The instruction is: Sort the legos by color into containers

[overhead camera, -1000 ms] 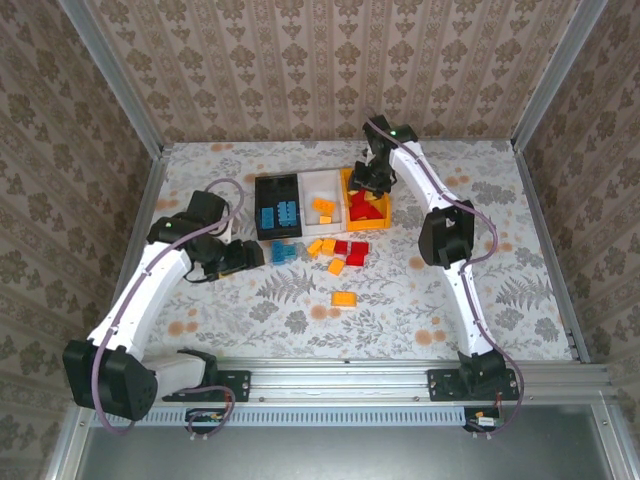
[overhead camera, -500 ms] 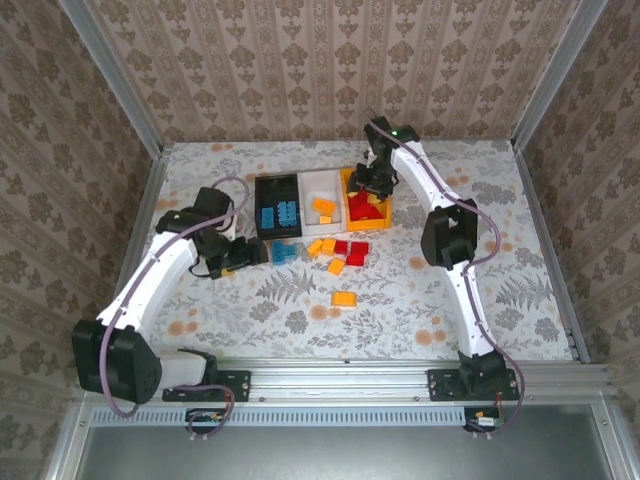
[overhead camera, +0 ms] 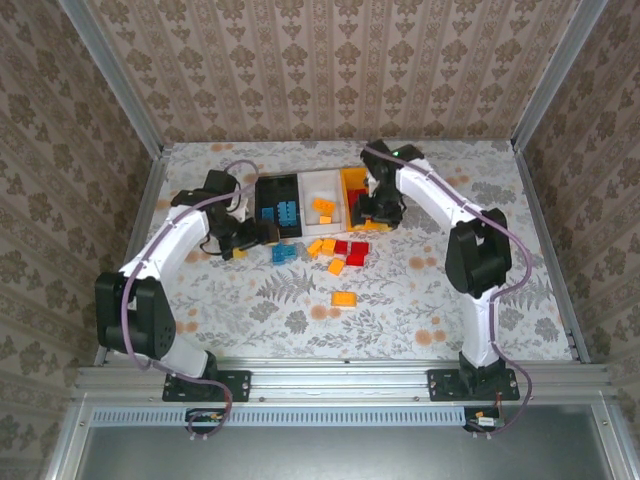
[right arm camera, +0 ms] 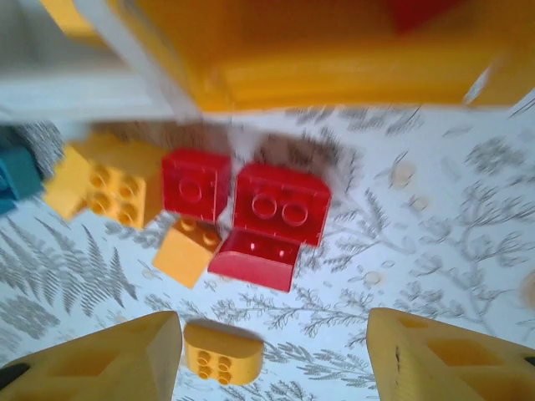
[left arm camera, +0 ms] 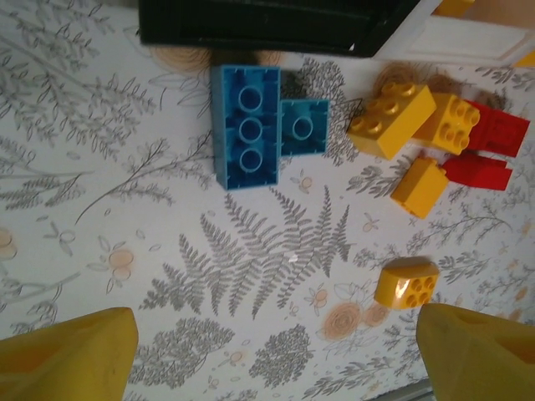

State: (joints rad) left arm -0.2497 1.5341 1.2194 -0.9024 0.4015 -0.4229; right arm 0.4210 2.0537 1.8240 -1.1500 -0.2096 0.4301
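Observation:
My right gripper draws back and lowers onto the nearest red brick (overhead camera: 355, 261) next, since that brick is below the gripper and closer to my base.
The containers stand in a row at the back: black bin (overhead camera: 268, 190), white bin (overhead camera: 318, 184), orange-yellow bin (overhead camera: 351, 180). Blue legos (overhead camera: 281, 213) lie in the black bin and orange ones (overhead camera: 323, 208) in the white. In the left wrist view two loose blue bricks (left arm camera: 247, 125) lie just before the black bin (left arm camera: 267, 25), with orange bricks (left arm camera: 390, 119) and red ones (left arm camera: 497, 134) to their right. My left gripper (overhead camera: 258, 237) (left arm camera: 276, 359) hangs open over bare table. My right gripper (overhead camera: 375, 212) (right arm camera: 276, 359) is open above red bricks (right arm camera: 282, 205) and orange bricks (right arm camera: 221, 352).
A single orange brick (overhead camera: 343, 299) lies apart, nearer the arm bases. The flowered table top (overhead camera: 400, 290) is bounded by wallpapered walls and a metal frame. My right arm crosses over part of the orange-yellow bin (right arm camera: 334, 50).
The left arm has swung back and right, up beside the black bin, its jaws opening wider. The right gripper has come off the orange-yellow bin toward the loose bricks, jaws widening.

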